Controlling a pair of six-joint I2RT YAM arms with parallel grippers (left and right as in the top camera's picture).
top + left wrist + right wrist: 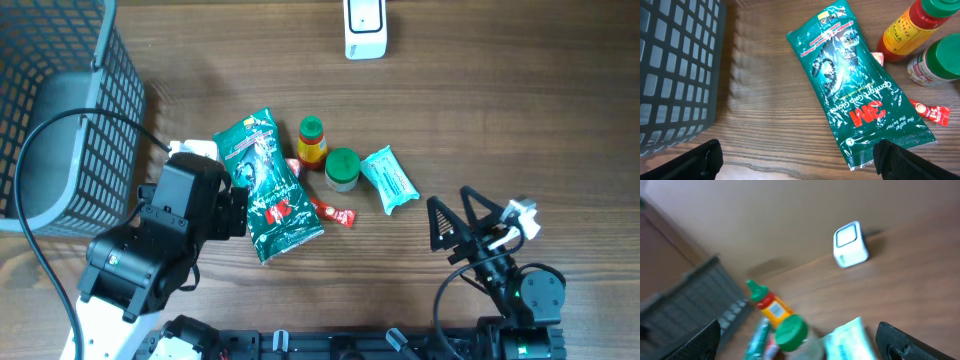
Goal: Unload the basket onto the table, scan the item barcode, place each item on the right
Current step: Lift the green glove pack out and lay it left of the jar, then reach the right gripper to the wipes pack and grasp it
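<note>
The packet lies flat, so the robot's right gripper should next go outward and to the left in the overhead view and tilt down onto the pale blue packet's middle (391,180) (848,341).
A white barcode scanner (365,30) stands at the table's far edge and shows in the right wrist view too, scanner (850,244). Grouped mid-table are a green 3M packet (270,185), a yellow sauce bottle (312,140), a green-lidded jar (342,168), a pale blue packet (388,178) and a red sachet (335,212). My left gripper (232,212) is open at the green packet's (855,85) near left corner, one finger (900,160) by its bottom edge, holding nothing. My right gripper (455,215) hangs open and empty, right of the blue packet (850,342).
A grey plastic basket (60,110) fills the left side of the table and sits close beside my left arm; its wall (675,65) takes up the left of the left wrist view. Bare wood lies between the items and the scanner.
</note>
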